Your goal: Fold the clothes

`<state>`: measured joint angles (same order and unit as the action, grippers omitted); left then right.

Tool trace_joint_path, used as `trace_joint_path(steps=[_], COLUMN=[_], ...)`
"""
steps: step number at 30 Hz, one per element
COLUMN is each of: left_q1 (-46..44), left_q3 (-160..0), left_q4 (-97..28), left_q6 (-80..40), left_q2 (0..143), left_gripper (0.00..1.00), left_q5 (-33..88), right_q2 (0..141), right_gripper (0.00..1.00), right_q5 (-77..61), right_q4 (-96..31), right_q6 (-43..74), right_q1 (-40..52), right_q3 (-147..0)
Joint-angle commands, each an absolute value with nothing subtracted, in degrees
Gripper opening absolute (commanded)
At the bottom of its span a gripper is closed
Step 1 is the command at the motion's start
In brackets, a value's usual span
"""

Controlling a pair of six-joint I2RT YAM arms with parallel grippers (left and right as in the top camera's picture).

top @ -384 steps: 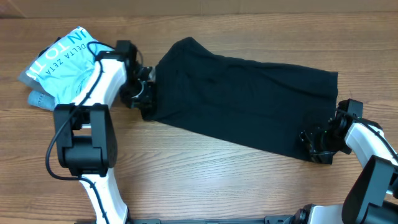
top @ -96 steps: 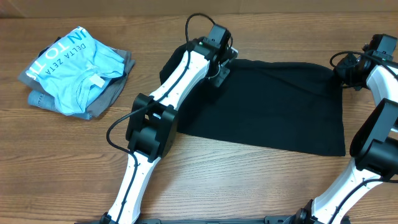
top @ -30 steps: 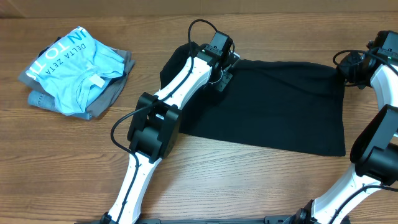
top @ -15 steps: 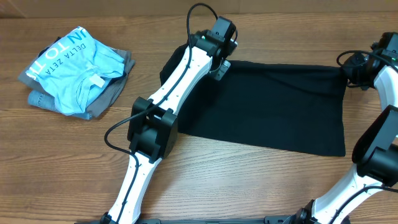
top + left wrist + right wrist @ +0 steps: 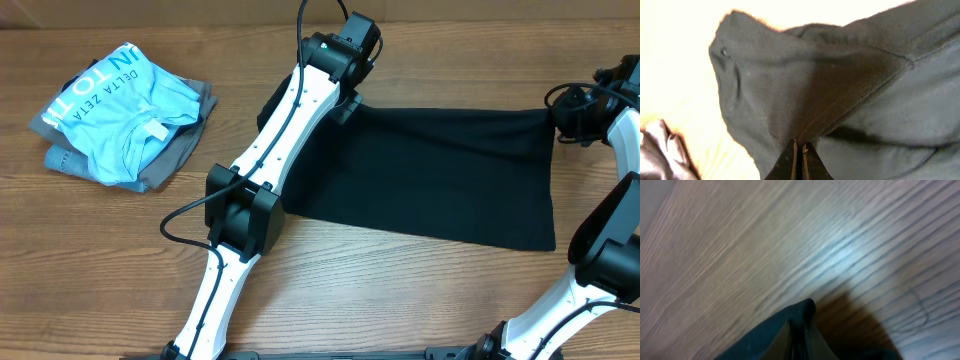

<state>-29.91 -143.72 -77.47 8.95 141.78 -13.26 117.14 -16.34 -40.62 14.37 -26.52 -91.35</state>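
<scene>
My left gripper will bring the bunched fold back toward the garment's near edge (image 5: 322, 212) and release it, as the black garment is still spread across the table.
A black garment (image 5: 440, 170) lies spread across the middle and right of the wooden table. My left gripper (image 5: 350, 100) is shut on its far left edge near the table's back; in the left wrist view the fingers (image 5: 799, 157) pinch a fold of the black cloth (image 5: 840, 95). My right gripper (image 5: 562, 112) is shut on the garment's far right corner; in the right wrist view the fingers (image 5: 799, 335) clamp a dark corner (image 5: 802, 311) above the wood. The far edge of the garment is stretched between the two grippers.
A pile of folded clothes, light blue shirt (image 5: 120, 105) on top of a grey piece (image 5: 170, 160), sits at the table's far left. The left arm (image 5: 270, 160) crosses over the garment's left part. The right arm (image 5: 620, 190) stands along the right edge.
The garment's far edge has shifted slightly towards the front of the table. The cloth between them has pulled straighter and flatter.
</scene>
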Motion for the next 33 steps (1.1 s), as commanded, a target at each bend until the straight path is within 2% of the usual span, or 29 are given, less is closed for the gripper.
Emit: trace_joint_path(steps=[1,6,21,23,24,31,33], left_q1=[-29.61,-29.54,-29.5,-29.47,-29.47,-29.5,-29.5], left_q3=[-145.29,-145.29,-145.05,-144.86,-144.84,-144.84,-144.84], left_q4=[-80.4,-81.67,-73.84,-73.19,-73.03,-72.42,-72.42], left_q6=[10.17,10.33,10.28,10.28,10.28,10.26,10.09], left_q2=[140.77,140.77,141.34,141.34,141.34,141.34,141.34], left_gripper=[0.04,0.04,0.06,0.06,0.06,0.06,0.06], left_q5=[-15.0,-12.84,-2.46,-2.46,-2.33,-1.39,-0.91], right_q2=[113.69,113.56,119.07,119.79,119.79,120.05,121.34], right_gripper=[0.08,0.04,0.05,0.28,0.29,0.55,0.55], right_q5=[-16.01,-18.57,-11.81,-11.51,-11.62,-11.53,-11.53], right_q4=[-41.93,-40.82,-37.1,-36.47,-35.99,-30.41,-27.33], right_q6=[13.82,11.46,12.16,12.12,12.14,12.14,12.16], right_q1=[-26.76,-26.76,-26.65,-26.65,-26.65,-25.98,-25.47], right_q3=[-92.88,-92.88,-92.86,-92.86,-92.86,-92.84,-92.84])
